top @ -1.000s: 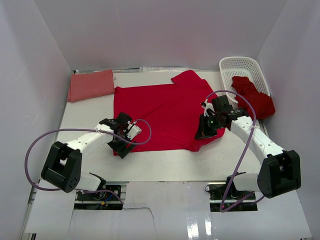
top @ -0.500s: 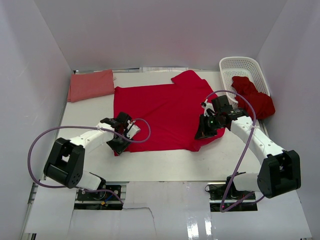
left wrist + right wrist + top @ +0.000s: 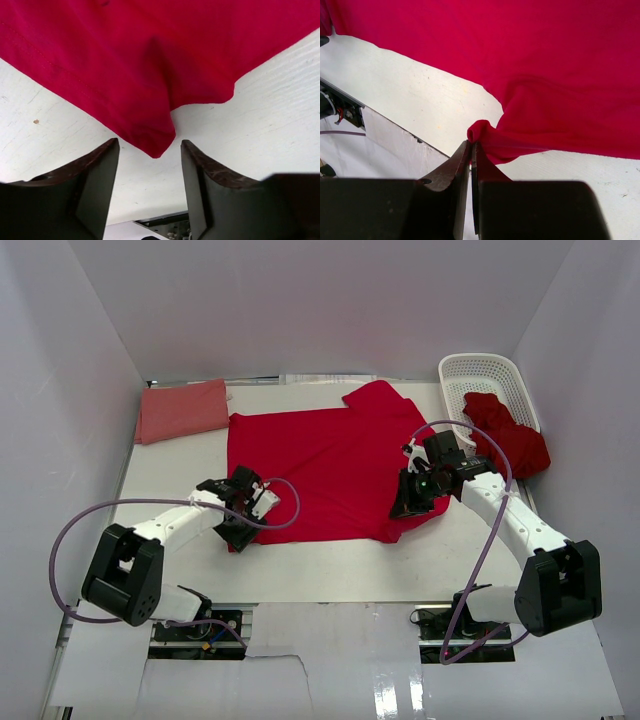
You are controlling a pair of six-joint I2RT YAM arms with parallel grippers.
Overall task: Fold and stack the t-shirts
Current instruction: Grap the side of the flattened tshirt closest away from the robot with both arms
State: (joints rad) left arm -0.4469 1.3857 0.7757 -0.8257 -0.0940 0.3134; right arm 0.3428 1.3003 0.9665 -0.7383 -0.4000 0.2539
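Note:
The crimson t-shirt's pointed hem corner [image 3: 156, 144] is just below, between the open fingers of my left gripper. I will move that gripper down a little and close it on the corner.
A crimson red t-shirt [image 3: 325, 465] lies spread flat mid-table. My left gripper [image 3: 240, 533] is open over its near-left hem corner [image 3: 156, 145], which lies between the jaws untouched. My right gripper [image 3: 408, 508] is shut on the shirt's near sleeve [image 3: 482, 134], pinching a small fold of cloth just above the table. A folded salmon-pink t-shirt [image 3: 181, 409] lies at the far left. More crimson t-shirts [image 3: 508, 437] spill from the basket at the right.
A white lattice basket [image 3: 487, 380] stands at the far right corner against the wall. White walls close in the table on three sides. The table's near edge [image 3: 330, 602] runs just behind the arm bases.
My left gripper has shifted slightly near the shirt's near-left corner and stays open. The right arm and the shirt have not moved.

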